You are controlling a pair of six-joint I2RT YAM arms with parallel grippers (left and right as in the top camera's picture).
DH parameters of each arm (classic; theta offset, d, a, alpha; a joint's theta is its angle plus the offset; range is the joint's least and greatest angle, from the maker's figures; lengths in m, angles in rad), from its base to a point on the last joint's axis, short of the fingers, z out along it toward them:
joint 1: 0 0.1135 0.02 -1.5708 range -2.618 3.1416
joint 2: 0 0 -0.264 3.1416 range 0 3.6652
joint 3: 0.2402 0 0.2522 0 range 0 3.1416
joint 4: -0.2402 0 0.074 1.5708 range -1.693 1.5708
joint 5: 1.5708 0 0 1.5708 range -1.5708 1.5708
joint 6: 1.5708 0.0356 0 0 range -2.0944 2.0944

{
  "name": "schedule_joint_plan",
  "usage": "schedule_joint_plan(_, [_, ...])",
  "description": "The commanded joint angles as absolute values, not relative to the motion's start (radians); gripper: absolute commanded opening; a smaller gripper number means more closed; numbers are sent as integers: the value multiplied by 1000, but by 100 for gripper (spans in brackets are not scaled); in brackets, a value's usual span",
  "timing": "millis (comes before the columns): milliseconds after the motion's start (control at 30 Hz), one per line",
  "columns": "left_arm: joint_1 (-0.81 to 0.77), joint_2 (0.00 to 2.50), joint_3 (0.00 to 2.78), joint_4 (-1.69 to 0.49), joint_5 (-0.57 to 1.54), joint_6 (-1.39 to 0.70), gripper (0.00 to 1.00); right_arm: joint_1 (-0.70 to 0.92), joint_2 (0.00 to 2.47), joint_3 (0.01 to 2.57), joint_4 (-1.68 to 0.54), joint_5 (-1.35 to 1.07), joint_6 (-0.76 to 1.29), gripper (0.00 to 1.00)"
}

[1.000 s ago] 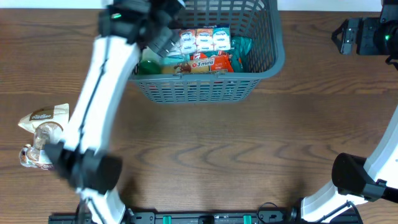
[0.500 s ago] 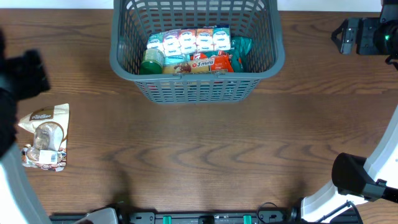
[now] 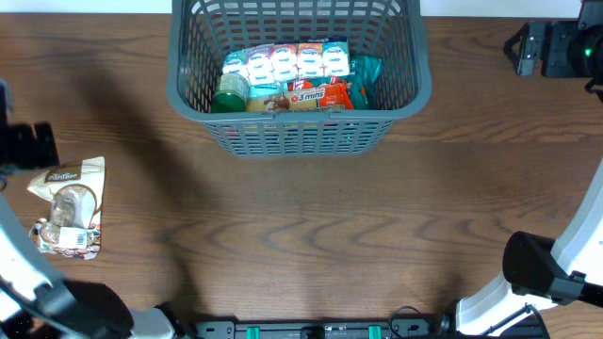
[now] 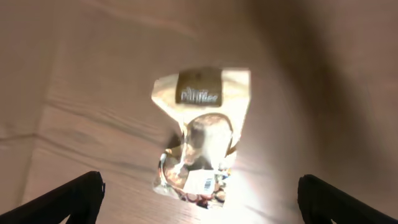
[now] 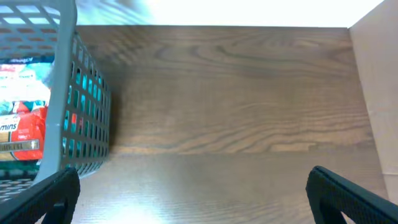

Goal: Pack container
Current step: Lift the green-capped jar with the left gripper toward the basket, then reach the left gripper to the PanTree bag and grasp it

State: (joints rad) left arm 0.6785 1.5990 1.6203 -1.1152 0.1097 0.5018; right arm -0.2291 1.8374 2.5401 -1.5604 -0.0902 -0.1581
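The window lies below my left gripper and nearer my base. Next I will lower the gripper and bring it back to close across the beige snack bag's clear window (image 3: 73, 204) (image 4: 209, 135).
The dark grey slatted basket (image 3: 396, 94) stands at the back middle of the table and holds several snack packs (image 3: 300, 62) and a green-lidded cup (image 3: 228, 92). A beige snack bag (image 3: 66, 205) with a clear window lies flat at the far left. My left gripper (image 3: 21, 146) hovers just behind that bag, open and empty. In the left wrist view the bag (image 4: 200, 134) lies between and ahead of the open fingers (image 4: 199, 202). My right gripper (image 3: 556, 47) is at the back right, open and empty (image 5: 193, 199), with the basket's wall (image 5: 87, 118) to its left.
The table is brown wood. A light wall or board (image 5: 376, 87) rises at the table's right edge in the right wrist view. The right arm's base (image 3: 537, 273) stands at the front right.
My left arm has swung from over the basket's left side out to the far left, above the beige snack bag. The right arm has barely moved.
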Motion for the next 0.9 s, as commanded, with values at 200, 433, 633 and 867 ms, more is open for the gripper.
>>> schedule_joint_plan(200, [776, 1719, 1326, -955, 146, 738, 99, -234, 1835, 2537, -1508, -94, -155, 99])
schedule_joint_plan(433, [776, 1800, 1316, -892, 146, 810, 99, -234, 1835, 2537, -1492, -94, -134, 99])
schedule_joint_plan(633, [776, 1876, 1316, -818, 104, 819, 98, -234, 1835, 2537, -1494, -94, -101, 99])
schedule_joint_plan(867, [772, 1991, 1316, -798, 104, 818, 99, -234, 1835, 2537, -1495, -94, -92, 99])
